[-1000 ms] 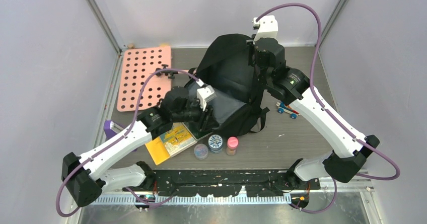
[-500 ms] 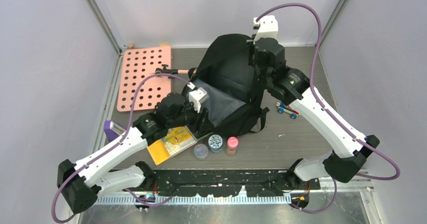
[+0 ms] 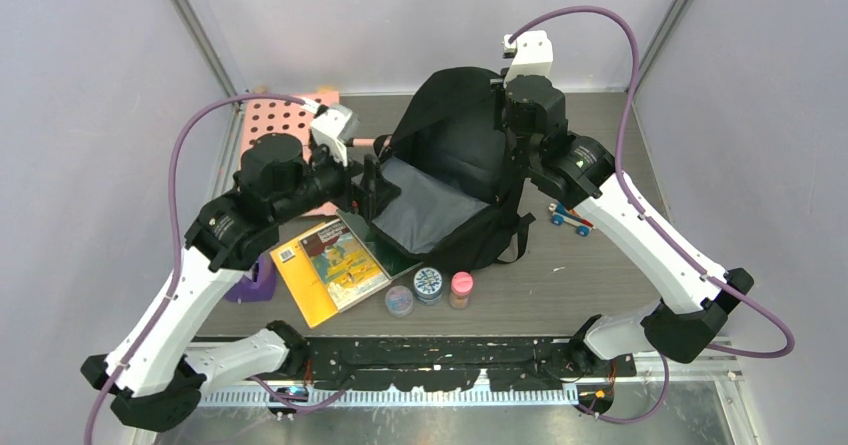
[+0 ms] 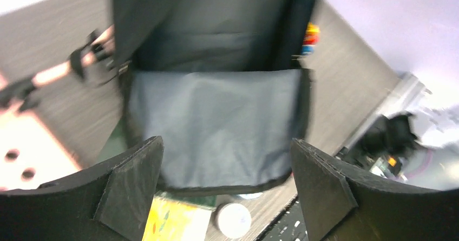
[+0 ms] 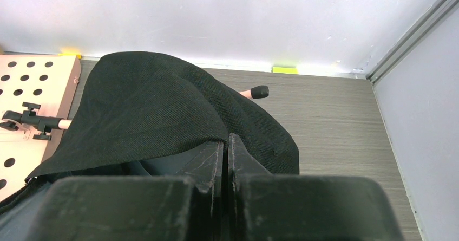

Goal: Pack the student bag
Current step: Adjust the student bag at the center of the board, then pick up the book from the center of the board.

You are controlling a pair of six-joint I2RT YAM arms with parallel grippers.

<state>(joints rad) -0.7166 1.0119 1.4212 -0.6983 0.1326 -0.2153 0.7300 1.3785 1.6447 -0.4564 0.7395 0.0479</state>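
Note:
I will move my left gripper left in the top view and down onto the green book's far end next, as it sticks out past the bag's edge.
The student bag (image 3: 455, 180) lies mid-table as a black backpack, its mouth gaping toward the left and its grey lining (image 4: 216, 122) showing. My right gripper (image 3: 517, 153) is shut on the bag's upper black flap (image 5: 162, 105) and holds it raised; in the right wrist view the right gripper (image 5: 226, 139) has its fingers pressed together at the fabric edge. My left gripper (image 3: 368, 180) hovers just left of the bag's mouth. In the left wrist view the left gripper (image 4: 227, 154) stands wide open and holds nothing.
A yellow book (image 3: 330, 265) lies at the bag's near-left corner. Three small jars (image 3: 429, 283) stand in a row in front of the bag. A pink pegboard (image 3: 275, 135) sits far left, a purple object (image 3: 255, 280) near left, a small wheeled toy (image 3: 570, 217) on the right.
My left arm has pulled out of the bag's mouth, risen and swung left, and its jaws have opened wide. The yellow book now shows uncovered. The right arm has not moved.

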